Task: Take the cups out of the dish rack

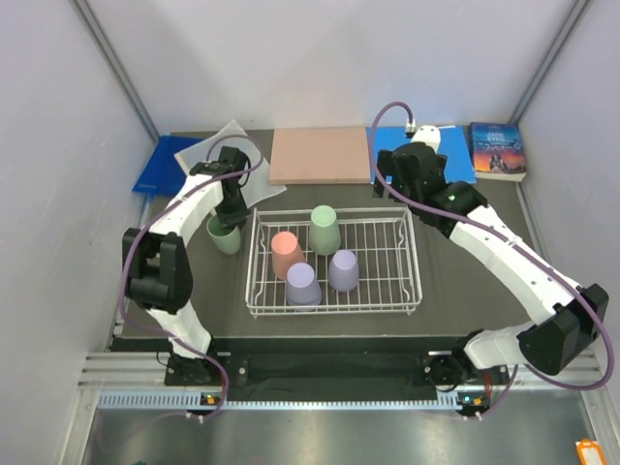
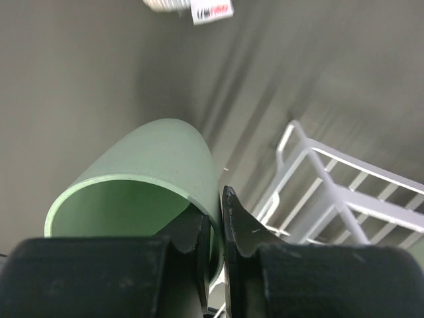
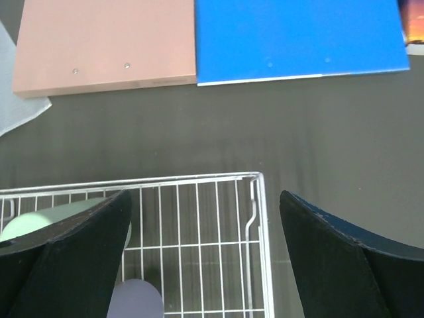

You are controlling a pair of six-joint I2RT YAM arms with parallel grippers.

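I will next ease the green cup down onto the bare tabletop beside the rack, as that spot is clear, and open my left gripper to release its rim.
The white wire dish rack point(image 1: 407, 254) stands mid-table. In it, upside down, are a sage green cup point(image 1: 325, 230), a salmon pink cup point(image 1: 287, 255) and two lavender cups point(image 1: 303, 285) point(image 1: 343, 270). A second green cup point(image 1: 224, 237) is mouth up just left of the rack. My left gripper point(image 1: 230, 213) is shut on its rim point(image 2: 199, 199), one finger inside and one outside; the rack corner point(image 2: 311, 172) lies to the right. My right gripper point(image 1: 397, 186) is open and empty point(image 3: 205, 252) above the rack's far right corner point(image 3: 255, 182), with the green cup point(image 3: 46, 217) and a lavender cup point(image 3: 136, 298) at its left.
A pink board point(image 1: 320, 155) point(image 3: 106, 43), a blue folder point(image 1: 463, 167) point(image 3: 298, 36) and a book point(image 1: 497, 150) lie along the back edge. A blue sheet point(image 1: 160, 167) and a white cloth point(image 1: 242, 143) lie at the back left. Grey walls close both sides.
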